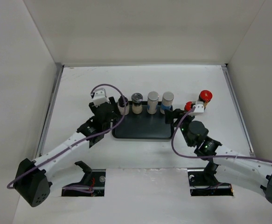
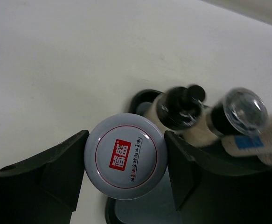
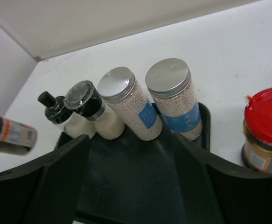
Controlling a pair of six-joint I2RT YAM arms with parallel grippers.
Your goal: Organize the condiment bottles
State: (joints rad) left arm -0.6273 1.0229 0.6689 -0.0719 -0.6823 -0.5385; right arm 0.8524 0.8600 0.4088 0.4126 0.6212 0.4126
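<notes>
Next I should shift my left gripper right in the top view, lower and release the jar, since the tray's bare bottom by the black-capped bottle lies there, below it.
In the left wrist view my left gripper (image 2: 125,156) is shut on a jar with a white lid and a red logo (image 2: 125,162), at the left end of the black tray (image 1: 140,128). Along the tray's back edge stand a black-capped cream bottle (image 1: 123,105), a clear-lidded one (image 1: 136,102), a silver-capped one (image 1: 153,101) and a blue-labelled one (image 1: 167,101). Two red-capped jars (image 1: 205,97) (image 1: 188,106) stand on the table right of the tray. My right gripper (image 3: 131,154) is open over the tray's right part, with nothing between its fingers.
White walls close in the table on three sides. The left arm (image 1: 66,149) and right arm (image 1: 229,154) reach in from the near edge. A blurred dark bottle with an orange label (image 3: 10,135) shows at the right wrist view's left edge.
</notes>
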